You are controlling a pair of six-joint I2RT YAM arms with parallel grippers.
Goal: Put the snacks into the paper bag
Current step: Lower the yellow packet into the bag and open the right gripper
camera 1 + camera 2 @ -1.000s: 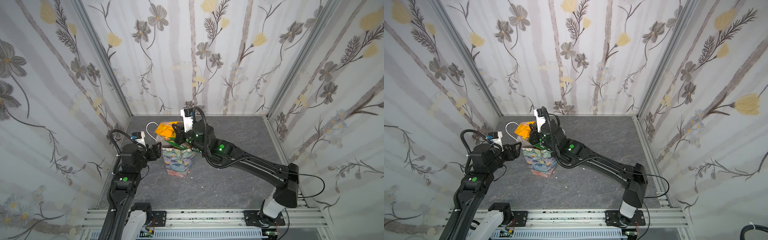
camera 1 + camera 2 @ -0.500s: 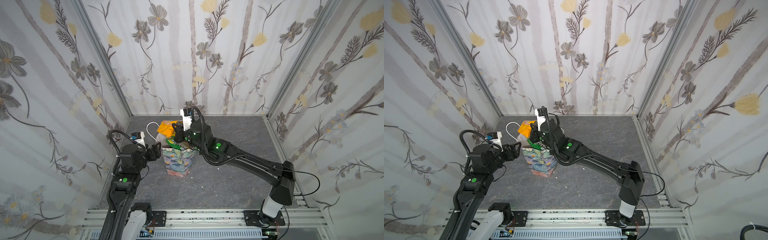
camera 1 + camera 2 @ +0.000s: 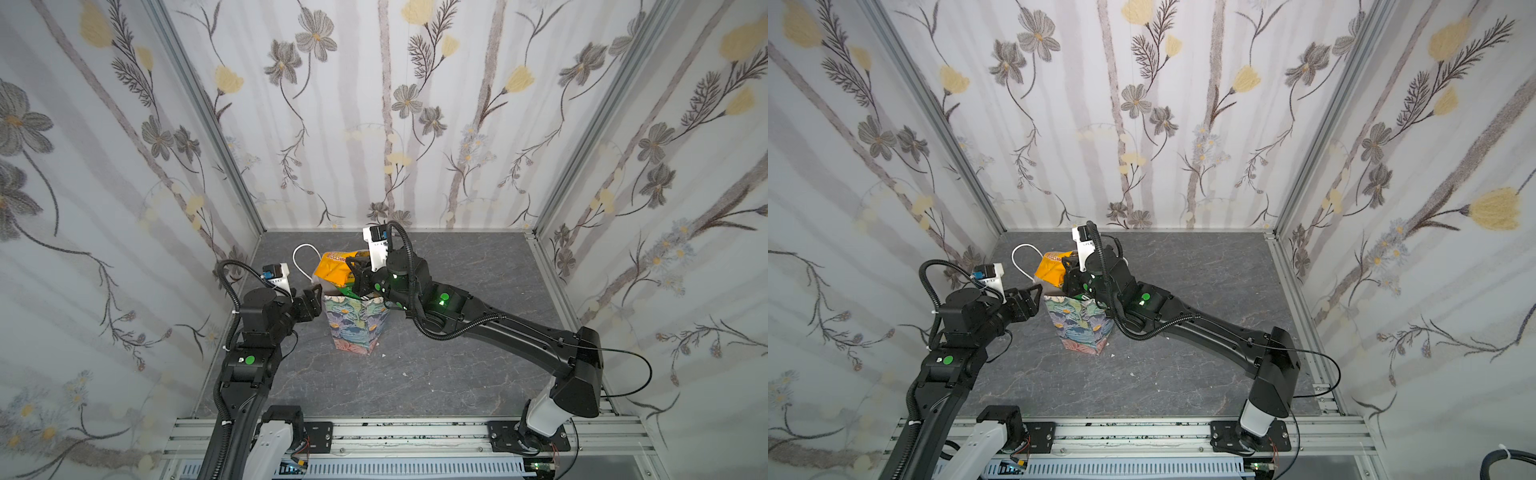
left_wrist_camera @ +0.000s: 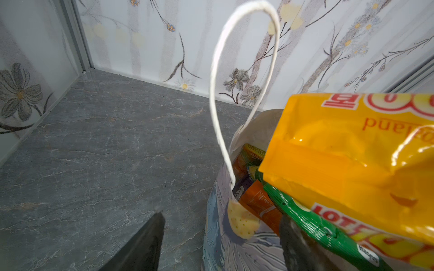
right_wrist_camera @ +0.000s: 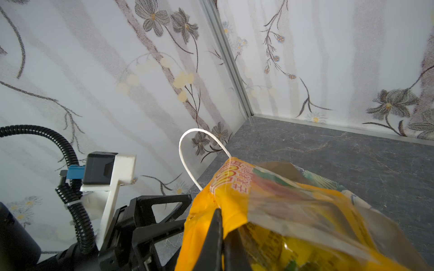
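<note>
My right gripper moves down toward the bag's opening [image 3: 345, 291] next and releases the yellow-orange snack packet inside, since the packet still hangs tilted above the bag's rim.
The paper bag [image 3: 357, 328] [image 3: 1081, 328] stands upright left of centre, one white cord handle [image 3: 301, 257] [image 4: 216, 93] raised. My right gripper [image 3: 354, 269] [image 3: 1068, 270] [image 5: 222, 225] is shut on a yellow-orange snack packet [image 3: 332, 270] [image 3: 1050, 270] [image 4: 340, 164] [image 5: 281, 211], which hangs tilted over the bag's mouth. Green [image 4: 305, 223] and orange [image 4: 258, 201] snacks fill the bag. My left gripper [image 3: 313, 293] [image 3: 1034, 291] [image 4: 222, 217] is open just left of the bag, both fingers outside it.
The floral side wall [image 3: 166, 249] and back wall [image 3: 374, 166] stand close to the bag. Grey floor [image 3: 478, 266] stretches to the right and behind. A few small white crumbs [image 3: 405, 374] lie in front. The metal rail [image 3: 395, 432] runs along the front edge.
My right gripper has shifted only slightly with the yellow-orange packet, staying over the bag's mouth. The left gripper and the bag have not moved.
</note>
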